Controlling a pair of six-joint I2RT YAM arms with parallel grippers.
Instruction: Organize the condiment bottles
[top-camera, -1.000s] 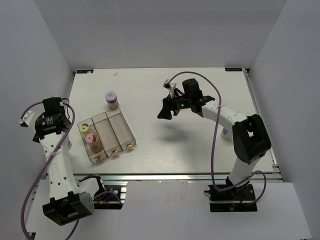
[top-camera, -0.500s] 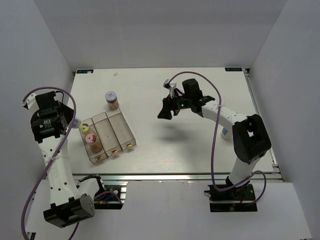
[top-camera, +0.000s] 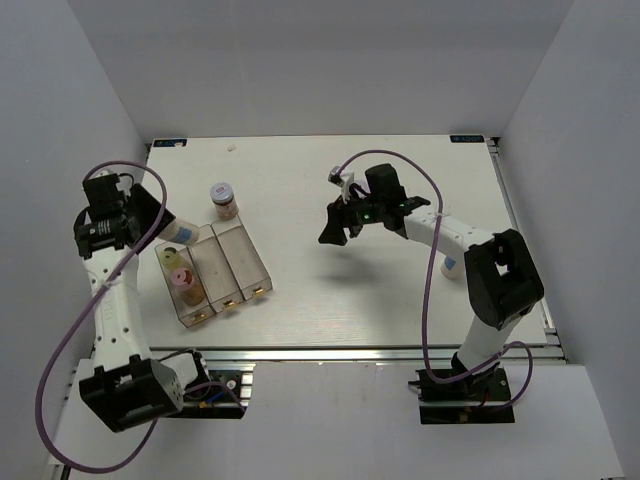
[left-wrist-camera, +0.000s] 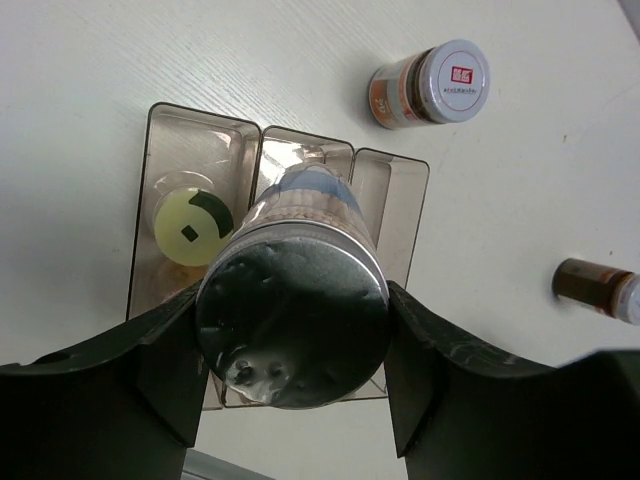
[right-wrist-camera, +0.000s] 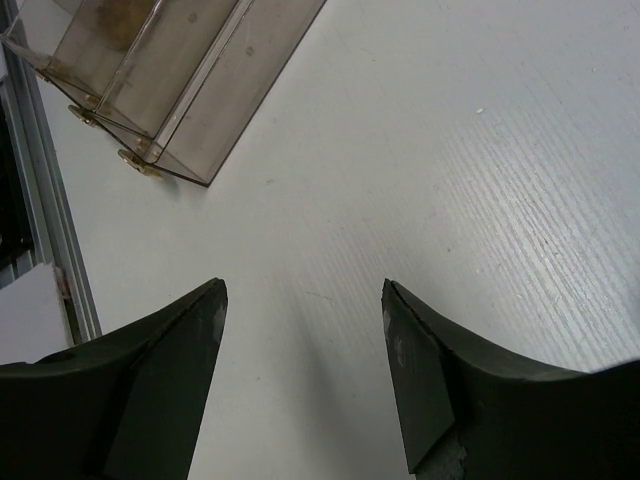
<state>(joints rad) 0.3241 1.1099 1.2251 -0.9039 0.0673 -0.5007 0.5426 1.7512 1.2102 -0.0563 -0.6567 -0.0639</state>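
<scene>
The bottle (top-camera: 182, 233) moves to the right in the top view with my left gripper next. It comes down into the empty far end of the tray's middle section.
My left gripper (left-wrist-camera: 292, 340) is shut on a white, blue-labelled condiment bottle (left-wrist-camera: 300, 290) by its silver lid, held tilted above the far end of the clear tray (left-wrist-camera: 400, 175). From above, this bottle (top-camera: 182, 233) hangs over the tray's (top-camera: 245, 262) left compartment. That compartment holds a yellow-lidded jar (top-camera: 168, 257) and a pink-lidded jar (top-camera: 180, 277). A tan jar with a silver lid (top-camera: 224, 200) stands beyond the tray. A dark brown jar (left-wrist-camera: 595, 290) lies to the right. My right gripper (top-camera: 332, 228) hovers open and empty over mid-table.
The right wrist view shows the tray's corner (right-wrist-camera: 170, 80) at upper left, the metal rail of the table's near edge (right-wrist-camera: 50, 250), and bare white tabletop under the right gripper (right-wrist-camera: 305, 300). A small white and blue object (top-camera: 449, 265) sits by the right arm's forearm.
My left arm has swung up and to the right, carrying the white bottle from beside the table's left edge to over the tray's far left corner. The right gripper has barely shifted.
</scene>
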